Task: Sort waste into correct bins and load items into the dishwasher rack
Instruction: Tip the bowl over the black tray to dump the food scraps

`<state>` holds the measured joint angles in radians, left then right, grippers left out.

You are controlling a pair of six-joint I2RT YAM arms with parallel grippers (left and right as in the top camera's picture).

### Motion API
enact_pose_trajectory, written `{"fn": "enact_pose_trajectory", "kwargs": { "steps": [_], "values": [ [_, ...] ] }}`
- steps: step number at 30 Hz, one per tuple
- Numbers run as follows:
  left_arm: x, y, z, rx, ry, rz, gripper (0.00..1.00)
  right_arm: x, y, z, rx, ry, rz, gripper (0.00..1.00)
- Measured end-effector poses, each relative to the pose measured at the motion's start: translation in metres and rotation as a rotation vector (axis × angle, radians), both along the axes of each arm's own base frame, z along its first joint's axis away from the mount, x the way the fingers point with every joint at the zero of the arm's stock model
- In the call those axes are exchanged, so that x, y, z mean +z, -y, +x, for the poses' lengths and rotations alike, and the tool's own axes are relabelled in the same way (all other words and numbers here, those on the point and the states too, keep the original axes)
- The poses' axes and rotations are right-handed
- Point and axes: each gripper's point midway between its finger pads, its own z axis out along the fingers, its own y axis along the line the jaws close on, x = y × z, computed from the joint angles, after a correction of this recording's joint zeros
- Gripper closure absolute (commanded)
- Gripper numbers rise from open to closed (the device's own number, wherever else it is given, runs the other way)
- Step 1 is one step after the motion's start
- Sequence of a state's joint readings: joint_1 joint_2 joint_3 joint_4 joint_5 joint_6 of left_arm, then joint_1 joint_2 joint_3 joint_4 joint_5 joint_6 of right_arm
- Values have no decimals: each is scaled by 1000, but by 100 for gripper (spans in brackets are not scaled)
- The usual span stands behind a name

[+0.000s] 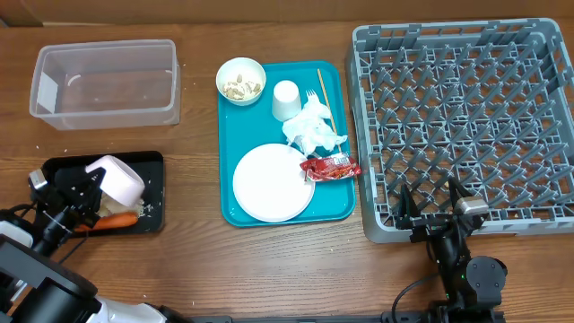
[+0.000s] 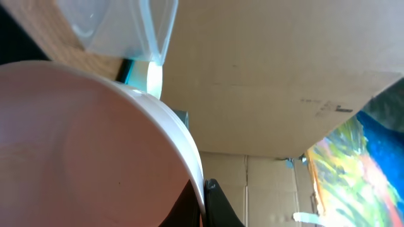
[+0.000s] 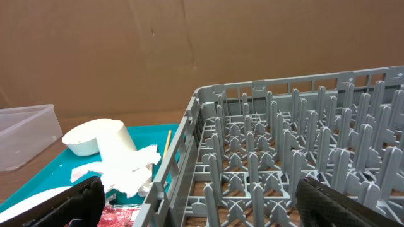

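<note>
The space between the nut bowl and the plate is free, so next the robot's left gripper will turn to level the bowl, swing outward to the teal tray and lower the bowl there.
My left gripper [image 1: 88, 187] is shut on the rim of a small white bowl [image 1: 118, 179], holding it tipped over the black tray [image 1: 63, 167]. An orange carrot [image 1: 117, 220] and pale scraps [image 1: 151, 209] lie in that tray. In the left wrist view the bowl [image 2: 82, 145] fills the lower left of the frame, its rim pinched at the gripper [image 2: 203, 192]. My right gripper [image 1: 436, 203] stands open over the grey rack's [image 1: 471, 126] front edge; in the right wrist view its fingers [image 3: 79, 202] straddle the rack wall [image 3: 183, 151]. On the teal tray [image 1: 336, 208] sit a plate [image 1: 272, 182], cup [image 1: 285, 99], fork [image 1: 311, 95], napkin [image 1: 314, 132], red wrapper [image 1: 330, 166] and a bowl of nut scraps [image 1: 240, 79].
The clear tub [image 1: 103, 81] stands at the back left, behind the black tray. A thin wooden stick [image 1: 325, 97] lies on the teal tray beside the fork. The teal tray sits between the bins and the rack, close to the rack's left wall.
</note>
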<state>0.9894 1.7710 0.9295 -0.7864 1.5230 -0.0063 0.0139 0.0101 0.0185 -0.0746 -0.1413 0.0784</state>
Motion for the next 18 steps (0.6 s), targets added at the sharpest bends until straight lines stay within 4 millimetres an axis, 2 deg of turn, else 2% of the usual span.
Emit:
{"fn": "enact_pose_trajectory", "kwargs": {
  "steps": [14,18],
  "values": [
    [4,-2,2,3,-11,-71,96,0,0,0,0,0,0,0],
    [6,22,1,-44,-49,-124,96,0,0,0,0,0,0,0]
  ]
}}
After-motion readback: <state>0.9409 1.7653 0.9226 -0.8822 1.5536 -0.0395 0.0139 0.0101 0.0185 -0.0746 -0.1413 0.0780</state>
